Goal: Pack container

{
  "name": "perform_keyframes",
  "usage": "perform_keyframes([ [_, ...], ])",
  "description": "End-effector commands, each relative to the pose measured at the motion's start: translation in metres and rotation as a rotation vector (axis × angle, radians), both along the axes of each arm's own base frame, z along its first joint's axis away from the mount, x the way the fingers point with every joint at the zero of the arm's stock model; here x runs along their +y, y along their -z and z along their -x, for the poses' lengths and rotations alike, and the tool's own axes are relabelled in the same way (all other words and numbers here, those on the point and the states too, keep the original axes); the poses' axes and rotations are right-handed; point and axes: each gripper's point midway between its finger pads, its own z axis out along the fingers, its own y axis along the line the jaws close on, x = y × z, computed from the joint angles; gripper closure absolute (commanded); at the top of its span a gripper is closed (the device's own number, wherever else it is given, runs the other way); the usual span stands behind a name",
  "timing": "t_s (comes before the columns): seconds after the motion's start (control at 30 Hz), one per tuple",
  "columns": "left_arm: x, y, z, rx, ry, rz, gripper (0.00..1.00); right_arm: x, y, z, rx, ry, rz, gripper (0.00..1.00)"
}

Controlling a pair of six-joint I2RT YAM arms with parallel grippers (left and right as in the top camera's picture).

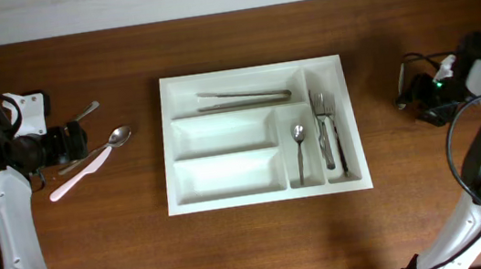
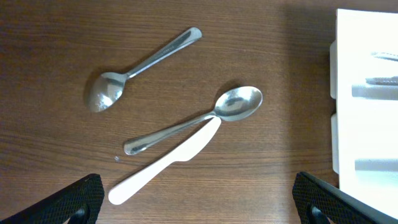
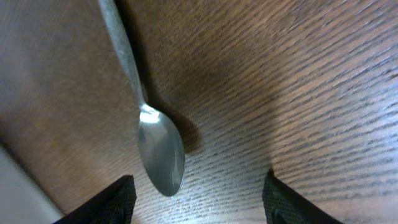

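Note:
The spoon's bowl (image 1: pixel 401 103) (image 3: pixel 161 152) lies off-center near one finger, so my right gripper will shift to the left in the right wrist view and tilt flatter around it.
The container (image 1: pixel 251 72), a white five-compartment tray, lies mid-table; its edge shows in the left wrist view (image 2: pixel 373 124). It holds long metal pieces (image 1: pixel 243 97) in the top slot, a spoon (image 1: pixel 298 141) and forks (image 1: pixel 325 129) in the narrow slots. Left of it on the wood lie two metal spoons (image 2: pixel 146 62) (image 2: pixel 199 118) and a white plastic knife (image 2: pixel 165 165). My left gripper (image 2: pixel 199 202) hangs open just short of them, holding nothing. My right gripper (image 3: pixel 199 202) is open over a spoon (image 3: pixel 158 149) whose bowl lies near the left finger (image 3: pixel 112 202).
The two large left compartments (image 1: pixel 222 132) of the tray hold nothing. Both arm bases stand at the table's near edge, with a cable by the right arm (image 1: pixel 459 117). A pale wall runs behind the table's far edge.

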Motion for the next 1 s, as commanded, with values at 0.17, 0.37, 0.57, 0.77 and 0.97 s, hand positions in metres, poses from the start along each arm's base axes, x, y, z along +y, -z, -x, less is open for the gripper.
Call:
perform_keyframes([
  [0.17, 0.001, -0.005, -0.004, -0.015, 0.013, -0.003, 0.01, 0.032, 0.02, 0.011, -0.035, -0.068, -0.161, 0.34],
  [0.37, 0.001, -0.005, -0.004, -0.015, 0.013, -0.003, 0.01, 0.028, 0.02, 0.006, -0.058, -0.057, -0.148, 0.34],
  [0.57, 0.001, -0.005, -0.004, -0.015, 0.013, -0.003, 0.01, 0.027, 0.023, 0.004, -0.062, -0.054, -0.149, 0.42],
  [0.77, 0.001, -0.005, -0.004, -0.015, 0.013, -0.003, 0.01, 0.033, 0.039, 0.006, -0.038, -0.033, -0.207, 0.42],
  [0.97, 0.001, -0.005, -0.004, -0.015, 0.013, -0.003, 0.01, 0.037, 0.046, -0.001, -0.067, -0.014, -0.269, 0.43],
])
